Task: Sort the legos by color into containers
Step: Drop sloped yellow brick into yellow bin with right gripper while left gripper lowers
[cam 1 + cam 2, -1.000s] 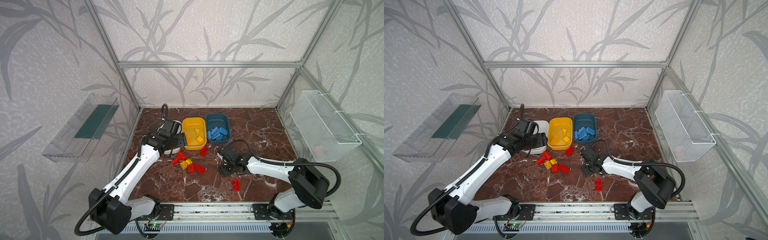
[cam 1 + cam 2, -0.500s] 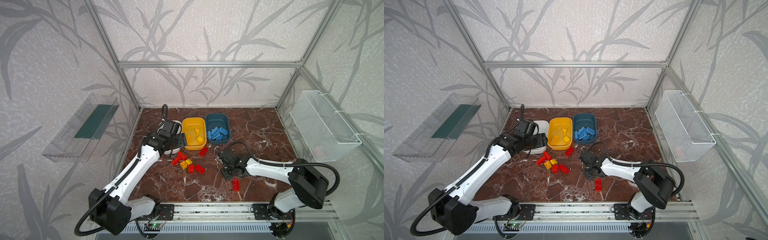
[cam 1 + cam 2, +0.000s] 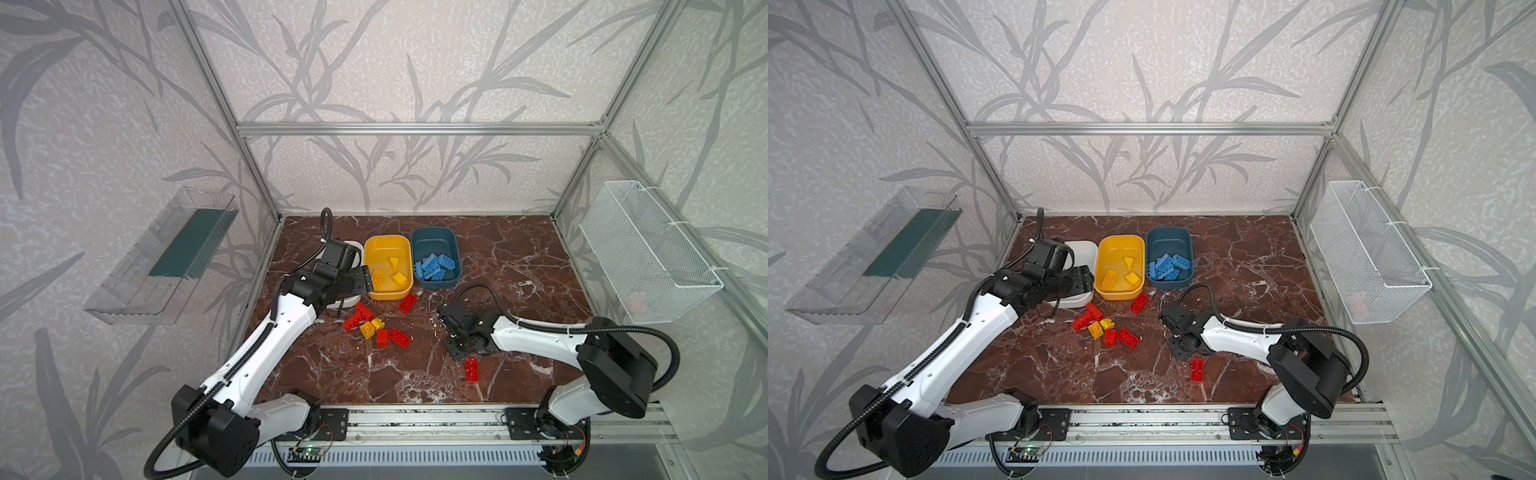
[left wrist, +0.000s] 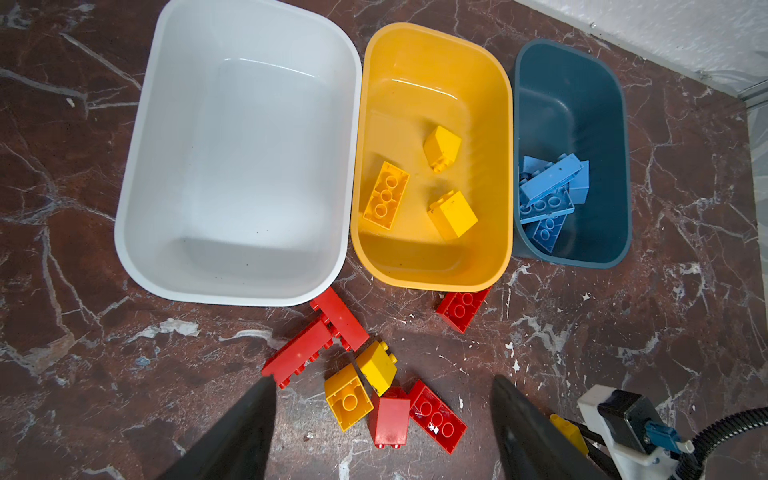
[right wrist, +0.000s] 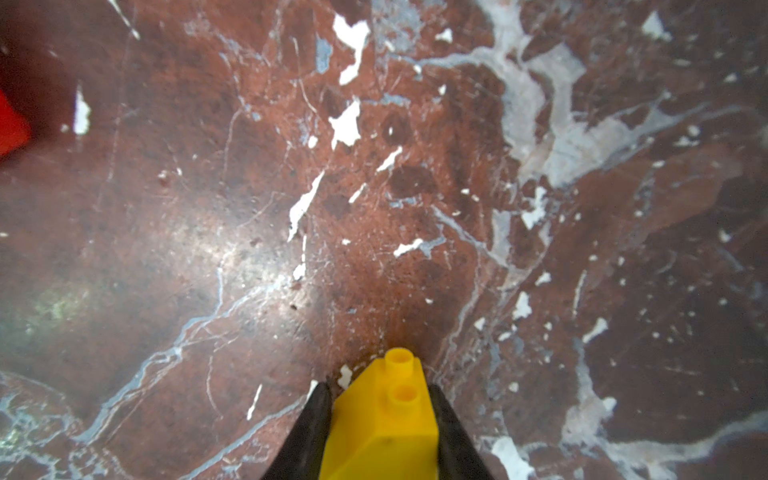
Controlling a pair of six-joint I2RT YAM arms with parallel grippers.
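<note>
I will next lift my right gripper and swing it outward over the near half of the yellow tub (image 4: 436, 37), which already holds yellow legos, to release the lego.
Three containers stand in a row at the back: an empty white tub (image 4: 137, 124), a yellow tub (image 4: 436, 37) with three yellow legos (image 4: 386, 195), and a teal tub (image 4: 573, 104) with several blue legos (image 4: 548, 191). In front of them lies a loose cluster of red and yellow legos (image 3: 376, 328), and one red lego (image 3: 407, 302) lies by the yellow tub. My left gripper (image 4: 381, 380) hangs open over the cluster, holding nothing. My right gripper (image 5: 377, 388) is low at the table, shut on a yellow lego (image 5: 386, 419). Another red lego (image 3: 471, 369) lies just in front of it.
A white wire basket (image 3: 648, 253) hangs on the right wall and a clear tray (image 3: 166, 257) on the left wall. Metal frame posts stand at the back corners. A rail (image 3: 415, 419) runs along the front edge.
My right gripper has shifted a little toward the front and closed on the yellow lego. The left arm has hardly moved.
</note>
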